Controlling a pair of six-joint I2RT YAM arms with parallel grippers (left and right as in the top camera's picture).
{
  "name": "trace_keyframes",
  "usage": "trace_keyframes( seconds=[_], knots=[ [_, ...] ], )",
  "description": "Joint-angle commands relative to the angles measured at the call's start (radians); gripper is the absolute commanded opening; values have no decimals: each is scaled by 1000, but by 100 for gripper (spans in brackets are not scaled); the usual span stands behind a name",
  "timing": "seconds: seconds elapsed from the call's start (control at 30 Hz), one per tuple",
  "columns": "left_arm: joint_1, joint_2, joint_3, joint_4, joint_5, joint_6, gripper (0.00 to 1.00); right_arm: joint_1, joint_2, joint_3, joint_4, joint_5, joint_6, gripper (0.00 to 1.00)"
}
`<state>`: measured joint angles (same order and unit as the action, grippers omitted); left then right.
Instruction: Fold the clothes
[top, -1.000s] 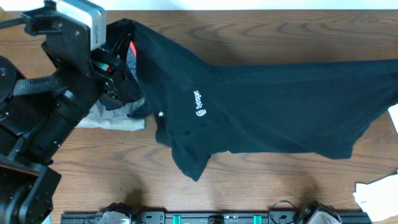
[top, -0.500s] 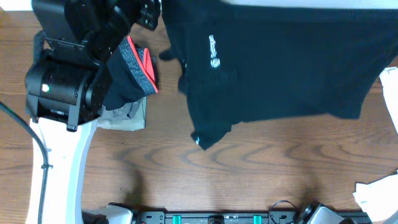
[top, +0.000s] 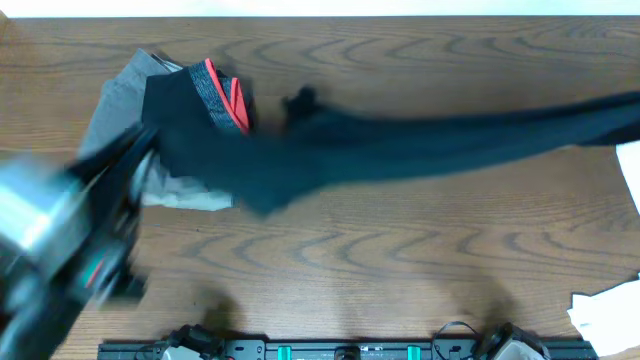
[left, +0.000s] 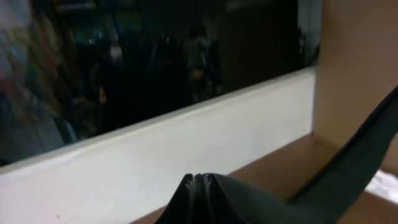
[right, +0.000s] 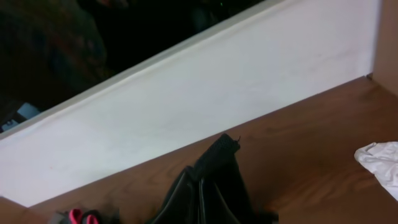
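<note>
Next, my right gripper swings outward and down toward the far tabletop and releases the T-shirt's edge, since the T-shirt (top: 420, 145) hangs stretched between my two grippers with bare wood beyond.
The black T-shirt (top: 420, 145) is stretched in a narrow band across the table, from beside the garment pile to the right edge. My left arm (top: 70, 235) is a motion blur at the lower left. In the left wrist view, black fabric (left: 249, 202) is held in my left gripper (left: 199, 182), whose closed fingers show at the bottom centre; the cloth runs to the right. In the right wrist view the T-shirt (right: 214, 180) bunches at my right gripper (right: 204, 198), fingers closed on it. The right gripper is outside the overhead view.
A smaller black garment with a grey-and-red waistband (top: 215, 92) lies on grey folded garments (top: 120, 95) at the back left. White crumpled cloth (top: 605, 312) lies at the front right and shows in the right wrist view (right: 380, 163). A white wall borders the table's far edge.
The T-shirt was held up spread wide; it has now come down into a narrow band. My left arm swept from the back left to the front left and is blurred.
</note>
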<state>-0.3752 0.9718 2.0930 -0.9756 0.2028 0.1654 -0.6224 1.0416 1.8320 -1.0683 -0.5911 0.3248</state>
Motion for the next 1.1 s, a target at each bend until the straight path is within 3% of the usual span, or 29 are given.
trace_keyframes(
  seconds=[0.0, 0.23, 0.4, 0.53, 0.67, 0.8, 0.9, 1.07],
  knots=[
    [-3, 28, -6, -42, -5, -48, 6, -10, -15, 12, -30, 10, -11, 1],
    [0, 240, -38, -143, -33, -47, 6, 13, 56, -4, -100, 11, -11, 1],
    [16, 555, -39, -68, -32, -39, 6, 100, 229, -50, 23, 11, -11, 1],
    [84, 809, -33, 183, -32, -7, 6, 192, 418, -94, 334, 14, -11, 1],
    [162, 975, 80, 492, 2, -32, 6, 216, 620, -92, 898, -77, 55, 1],
    [199, 988, 302, 536, 86, -26, 6, 167, 687, -92, 1322, -217, 320, 1],
    [188, 986, 437, 433, 131, 4, 6, 134, 678, -92, 1304, -248, 321, 1],
    [148, 987, 479, 84, 121, 120, 6, 120, 671, -92, 938, -280, 138, 1]
  ],
)
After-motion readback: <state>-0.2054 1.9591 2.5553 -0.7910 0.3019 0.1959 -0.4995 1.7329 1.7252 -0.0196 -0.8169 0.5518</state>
